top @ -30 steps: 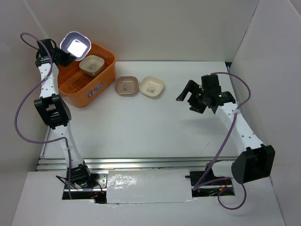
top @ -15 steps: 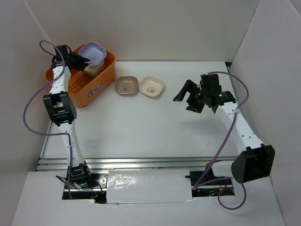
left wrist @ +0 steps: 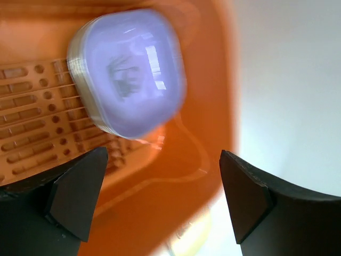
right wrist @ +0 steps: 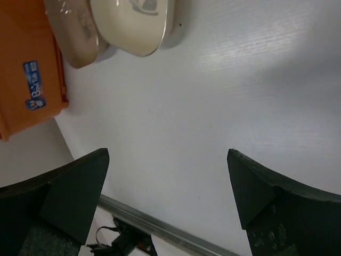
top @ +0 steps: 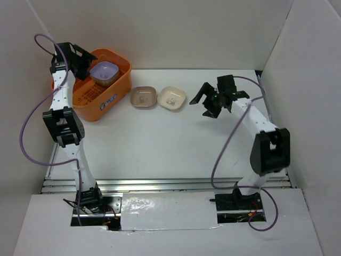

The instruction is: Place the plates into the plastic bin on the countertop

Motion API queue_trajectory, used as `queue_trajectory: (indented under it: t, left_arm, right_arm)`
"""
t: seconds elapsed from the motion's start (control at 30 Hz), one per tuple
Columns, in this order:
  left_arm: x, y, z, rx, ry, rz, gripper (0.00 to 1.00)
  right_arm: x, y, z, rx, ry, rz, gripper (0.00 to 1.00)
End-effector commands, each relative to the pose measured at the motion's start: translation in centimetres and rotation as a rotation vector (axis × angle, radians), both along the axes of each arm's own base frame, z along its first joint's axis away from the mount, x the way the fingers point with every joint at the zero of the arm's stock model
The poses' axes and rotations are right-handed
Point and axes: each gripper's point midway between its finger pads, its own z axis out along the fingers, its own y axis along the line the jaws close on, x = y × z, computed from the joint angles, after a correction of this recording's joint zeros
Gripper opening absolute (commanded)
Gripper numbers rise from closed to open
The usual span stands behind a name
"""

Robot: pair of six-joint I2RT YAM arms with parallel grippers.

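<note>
My right gripper will next move down and to its left in the top view, onto the free rim of the cream plate (top: 172,98) opposite the brown plate.
The orange plastic bin (top: 90,98) stands at the far left of the white countertop (top: 160,144). A lavender plate (top: 104,71) lies inside it on top of another plate; in the left wrist view the lavender plate (left wrist: 130,74) is blurred above the slotted bin floor (left wrist: 32,117). My left gripper (top: 80,57) hangs open over the bin's left part, nothing between its fingers (left wrist: 80,194). A brown plate (top: 144,97) and a cream plate (top: 172,98) sit side by side right of the bin. My right gripper (top: 205,104) is open, just right of the cream plate (right wrist: 133,24).
White walls close in the back and both sides. A metal rail (top: 165,184) runs along the front edge of the countertop. The bin's blue-white label (right wrist: 33,85) faces the front. The brown plate (right wrist: 74,37) lies close to the bin's wall (right wrist: 21,64).
My left gripper opened and let go of the lavender plate, which now rests in the bin. The right arm swung left toward the cream plate, still open.
</note>
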Motion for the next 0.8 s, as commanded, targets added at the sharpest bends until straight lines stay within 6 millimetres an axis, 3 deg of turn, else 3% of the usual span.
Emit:
queue_trajectory:
  t: [0.0,0.07,0.1,0.13,0.17,0.2,0.23,0.3,0.37,0.43,0.5,0.53,0.6,0.77]
  left_arm:
    - [-3.4,-0.4,11.9,0.166,-0.185,-0.021,0.99]
    - [-5.2,-0.9,13.1,0.176,-0.163,-0.034,0.99]
    - [-6.3,-1.5,12.9,0.174,-0.129,-0.05,0.99]
    - [-8.1,-2.5,13.4,0.197,-0.118,-0.066,0.99]
    - [-9.2,-3.1,13.6,0.205,-0.111,-0.081,0.99]
    - [-11.1,-3.9,13.7,0.222,-0.107,-0.101,0.99]
    - [-12.0,-4.7,13.4,0.229,-0.099,-0.119,0.99]
    - [-14.6,-5.4,13.4,0.267,-0.081,-0.156,0.99]
    - [-16.1,-6.0,13.3,0.291,-0.063,-0.184,0.99]
    - [-18.0,-6.3,12.6,0.322,-0.025,-0.226,0.99]
    - [-19.5,-6.3,11.9,0.331,0.024,-0.234,0.99]
    - [-19.9,-6.5,11.7,0.336,0.033,-0.246,0.99]
    - [-21.1,-6.7,11.1,0.35,0.055,-0.254,0.99]
    - [-22.4,-7.6,9.5,0.397,0.107,-0.294,0.99]
  right_arm:
    - [5.7,1.3,-2.0,0.041,-0.019,-0.056,1.0]
    - [8.1,1.9,-1.7,0.023,-0.046,-0.082,1.0]
    - [8.7,2.2,-2.3,0.007,-0.031,-0.088,1.0]
    - [9.7,2.4,-4.8,-0.014,0.018,-0.098,1.0]
    - [11.3,2.7,-3.9,-0.015,-0.008,-0.111,1.0]
    - [11.9,3.1,-6.0,-0.021,0.035,-0.118,1.0]
    - [13.0,3.5,-5.6,-0.017,0.02,-0.126,1.0]
    - [13.8,4.1,-7.3,-0.012,0.037,-0.13,1.0]
    - [14.7,4.4,-7.6,-0.015,0.028,-0.142,0.99]
    - [15.0,4.4,-10.3,-0.042,0.094,-0.152,0.96]
    - [15.5,4.5,-11.0,-0.08,0.115,-0.163,0.93]
    - [16.4,5.0,-9.8,-0.078,0.084,-0.16,0.86]
    - [16.9,5.2,-10.3,-0.108,0.097,-0.162,0.77]
    - [17.2,6.0,-11.7,-0.117,0.136,-0.153,0.42]
